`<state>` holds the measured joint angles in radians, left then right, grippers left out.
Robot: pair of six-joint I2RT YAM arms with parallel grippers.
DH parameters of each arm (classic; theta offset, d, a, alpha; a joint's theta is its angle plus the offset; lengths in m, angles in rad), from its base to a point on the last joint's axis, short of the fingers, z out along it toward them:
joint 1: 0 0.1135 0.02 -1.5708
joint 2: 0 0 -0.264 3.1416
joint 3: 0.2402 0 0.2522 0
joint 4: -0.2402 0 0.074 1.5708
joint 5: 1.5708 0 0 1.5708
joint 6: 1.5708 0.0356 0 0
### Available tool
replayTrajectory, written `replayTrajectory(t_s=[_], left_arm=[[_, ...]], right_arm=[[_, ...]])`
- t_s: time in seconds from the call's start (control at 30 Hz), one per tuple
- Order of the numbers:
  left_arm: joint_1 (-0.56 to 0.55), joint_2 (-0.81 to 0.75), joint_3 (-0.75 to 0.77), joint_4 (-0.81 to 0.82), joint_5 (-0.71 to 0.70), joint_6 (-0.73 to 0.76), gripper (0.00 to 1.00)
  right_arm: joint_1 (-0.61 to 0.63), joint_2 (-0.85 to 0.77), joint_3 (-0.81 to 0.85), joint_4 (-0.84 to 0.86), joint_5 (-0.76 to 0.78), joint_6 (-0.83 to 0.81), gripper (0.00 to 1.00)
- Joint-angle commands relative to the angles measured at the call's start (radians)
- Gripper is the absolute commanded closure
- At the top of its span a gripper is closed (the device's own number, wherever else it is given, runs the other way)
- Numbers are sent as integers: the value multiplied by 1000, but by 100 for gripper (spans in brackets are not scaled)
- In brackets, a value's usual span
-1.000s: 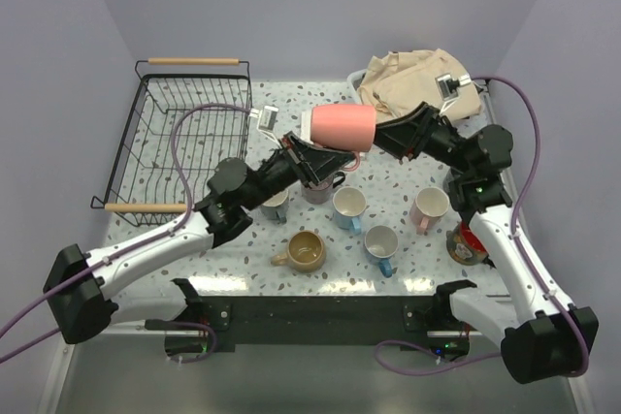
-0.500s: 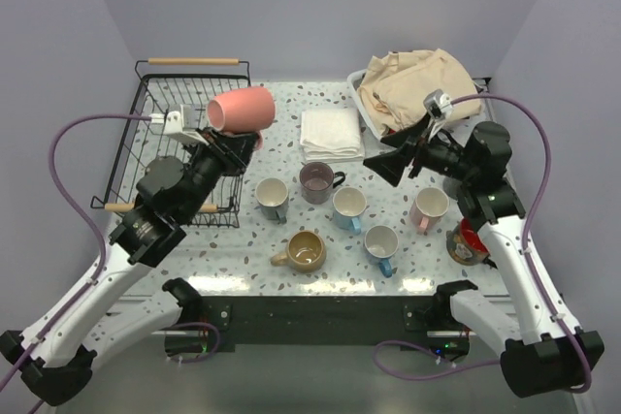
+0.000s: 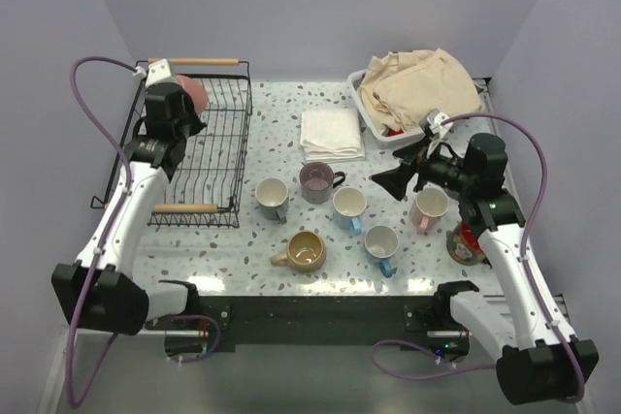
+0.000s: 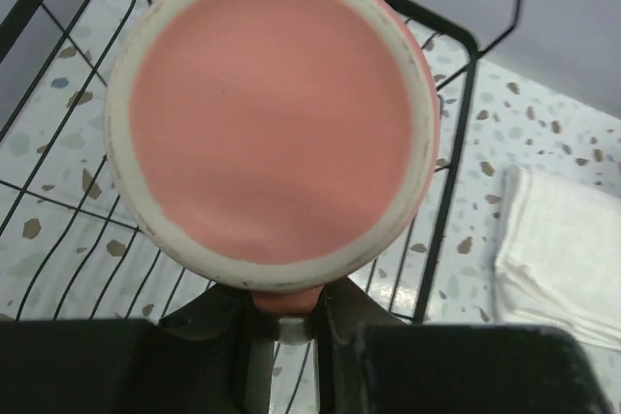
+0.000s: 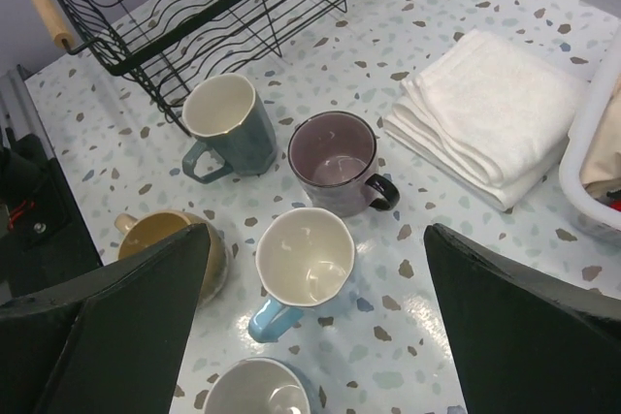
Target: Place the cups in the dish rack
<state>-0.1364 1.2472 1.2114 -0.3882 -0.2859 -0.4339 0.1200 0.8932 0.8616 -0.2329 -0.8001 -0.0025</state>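
The rack is empty, so I will lower my left gripper toward the left in the top view, into the rack's far corner, and release the pink cup [image 3: 195,93].
My left gripper [image 3: 184,104] is shut on the handle of a pink cup [image 3: 195,93] and holds it over the far left part of the black wire dish rack [image 3: 209,157]. In the left wrist view the cup's base [image 4: 272,109] fills the frame above my gripper [image 4: 286,312], with rack wires [image 4: 456,181] below. My right gripper [image 3: 393,179] is open and empty above the white cup with a blue handle [image 5: 303,259]. On the table stand the grey-teal [image 3: 273,197], mauve [image 3: 317,181], tan [image 3: 305,251], light blue [image 3: 380,244], pale pink [image 3: 428,207] and dark patterned [image 3: 466,239] cups.
A folded white towel [image 3: 332,133] lies behind the cups. A white tub with beige cloth [image 3: 417,84] stands at the far right. The rack has wooden rod handles at its far [image 3: 206,61] and near [image 3: 184,207] ends.
My left arm has swung the pink cup left from the table's middle to the rack's far left. My right gripper has moved a little to the front, open.
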Motion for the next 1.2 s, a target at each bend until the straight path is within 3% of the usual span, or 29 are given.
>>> replayTrajectory(t_s=[0.0, 0.33, 1.17], left_arm=[[93, 86, 74, 78, 85, 12, 100], [204, 377, 187, 89, 42, 55, 100], [251, 738, 445, 75, 7, 156, 100]], right_arm=[[-13, -5, 25, -13, 30, -50, 3], [-14, 4, 31, -25, 39, -59, 2], [-25, 78, 53, -71, 36, -109, 2]])
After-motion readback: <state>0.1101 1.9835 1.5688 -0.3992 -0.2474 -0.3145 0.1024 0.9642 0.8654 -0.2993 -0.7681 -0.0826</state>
